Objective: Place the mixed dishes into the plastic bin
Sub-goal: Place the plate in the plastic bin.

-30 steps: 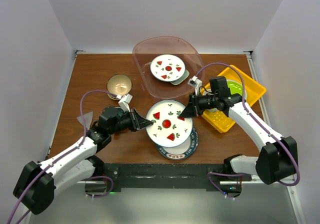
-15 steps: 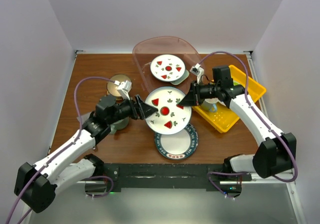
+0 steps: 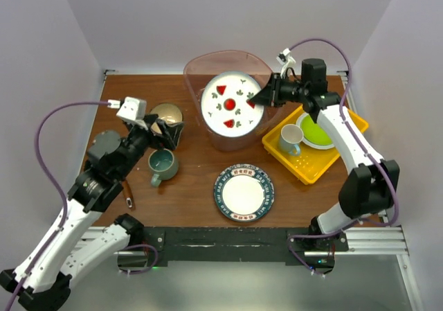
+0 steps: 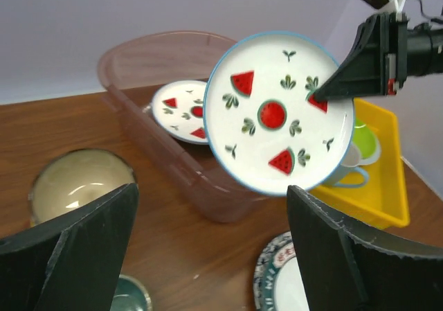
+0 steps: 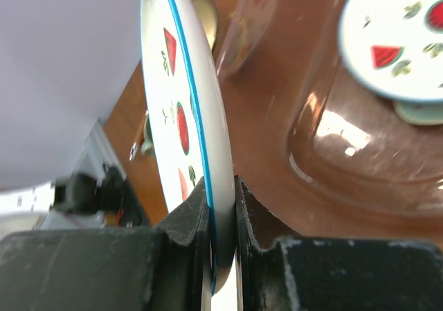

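My right gripper holds the plate and will bring it down next into the bin [image 3: 197, 75], onto the plate lying there. It will then let go of the plate's rim, because the bin is open below.
My right gripper [image 3: 261, 98] is shut on the right rim of a white plate with red fruit slices [image 3: 232, 104], holding it tilted above the pinkish translucent plastic bin [image 3: 197, 75]. In the right wrist view this plate [image 5: 183, 117] stands edge-on between the jaws of the gripper [image 5: 223, 207]. A second plate of the same pattern [image 4: 181, 103] lies inside the bin [image 4: 131, 58]. My left gripper [image 3: 163, 131] is open and empty, near the tan bowl [image 3: 168, 113] and above the teal mug [image 3: 163, 165]. A dark-rimmed plate [image 3: 243, 192] lies at the table's front middle.
A yellow perforated tray [image 3: 325, 155] at the right holds a white mug [image 3: 291, 139] and a lime-green plate [image 3: 317, 129]. A pale mint piece [image 5: 422, 110] shows under the plate in the bin. White walls close in the table.
My left gripper opened, let go of the fruit plate and drew back to the left. My right gripper carried the plate from the table's middle up and back over the bin.
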`<state>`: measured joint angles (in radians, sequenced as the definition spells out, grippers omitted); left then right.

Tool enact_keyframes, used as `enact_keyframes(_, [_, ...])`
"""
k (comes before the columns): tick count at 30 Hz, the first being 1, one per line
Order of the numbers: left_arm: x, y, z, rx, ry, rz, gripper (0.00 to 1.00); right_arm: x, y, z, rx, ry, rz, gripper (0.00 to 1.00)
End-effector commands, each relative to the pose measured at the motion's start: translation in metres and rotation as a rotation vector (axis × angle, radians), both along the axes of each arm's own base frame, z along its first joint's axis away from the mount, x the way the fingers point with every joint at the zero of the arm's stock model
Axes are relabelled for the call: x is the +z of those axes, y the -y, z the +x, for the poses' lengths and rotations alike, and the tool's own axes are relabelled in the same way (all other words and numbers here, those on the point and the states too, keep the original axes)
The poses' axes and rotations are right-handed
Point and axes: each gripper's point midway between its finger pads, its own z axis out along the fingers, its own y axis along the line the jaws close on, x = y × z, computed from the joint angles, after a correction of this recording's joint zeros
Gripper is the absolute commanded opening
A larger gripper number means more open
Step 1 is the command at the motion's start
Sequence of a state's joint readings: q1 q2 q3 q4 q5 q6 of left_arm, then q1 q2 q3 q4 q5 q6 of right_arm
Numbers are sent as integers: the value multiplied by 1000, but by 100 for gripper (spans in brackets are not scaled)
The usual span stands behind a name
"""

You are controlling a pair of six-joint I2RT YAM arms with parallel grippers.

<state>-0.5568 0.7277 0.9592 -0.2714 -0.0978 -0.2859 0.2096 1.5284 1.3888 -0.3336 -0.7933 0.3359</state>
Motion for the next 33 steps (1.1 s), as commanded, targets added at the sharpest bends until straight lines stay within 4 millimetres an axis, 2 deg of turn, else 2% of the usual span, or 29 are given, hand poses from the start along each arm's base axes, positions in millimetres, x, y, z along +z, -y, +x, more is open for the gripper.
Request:
enact_keyframes(1, [-41, -24, -2, 62, 3, 182, 93, 66, -2, 58, -162, 143, 110, 0])
enact_keyframes(2, [-56, -22, -2, 46, -7, 198, 93, 57, -3, 71, -189, 120, 109, 0])
enact_keyframes(3, [-60, -20, -5, 28, -3, 198, 93, 55, -2, 81, -225, 97, 119, 0])
enact_keyframes(4, [-66, -19, -6, 20, -6, 200, 93, 65, -1, 92, -253, 114, 133, 0])
enact_keyframes(5, [-77, -18, -6, 12, -19, 210, 93, 51, 1, 109, -306, 85, 122, 0])
enact_keyframes(7, [-83, -18, -7, 6, -20, 212, 93, 56, 2, 125, -358, 87, 147, 0])
enact_keyframes(9, [-90, -17, -8, 3, -16, 211, 93, 41, 4, 144, -421, 56, 151, 0])
enact_keyframes(11, [-96, -16, -8, -5, -17, 209, 93, 41, 3, 157, -449, 68, 154, 0])
enact_keyframes(12, [-97, -16, -9, -8, -15, 208, 93, 28, 4, 167, -479, 57, 139, 0])
enact_keyframes(14, [-102, -17, -10, -4, -18, 203, 93, 29, 2, 176, -496, 72, 145, 0])
enact_keyframes(15, [-102, -17, -10, 0, -13, 196, 93, 18, 3, 185, -520, 58, 135, 0])
enact_keyframes(16, [-104, -17, -11, -1, -12, 194, 93, 20, 1, 189, -522, 64, 141, 0])
enact_keyframes(22, [-107, -17, -9, 1, -18, 199, 93, -10, -4, 212, -574, 34, 119, 0])
enact_keyframes(25, [-110, -16, -9, -6, -24, 208, 93, -18, -5, 218, -591, 31, 106, 4])
enact_keyframes(29, [-109, -16, -9, -6, -19, 207, 93, -32, -2, 223, -609, 12, 86, 10])
enact_keyframes(33, [-109, -16, -9, -6, -20, 209, 93, -45, 0, 224, -615, 7, 60, 22])
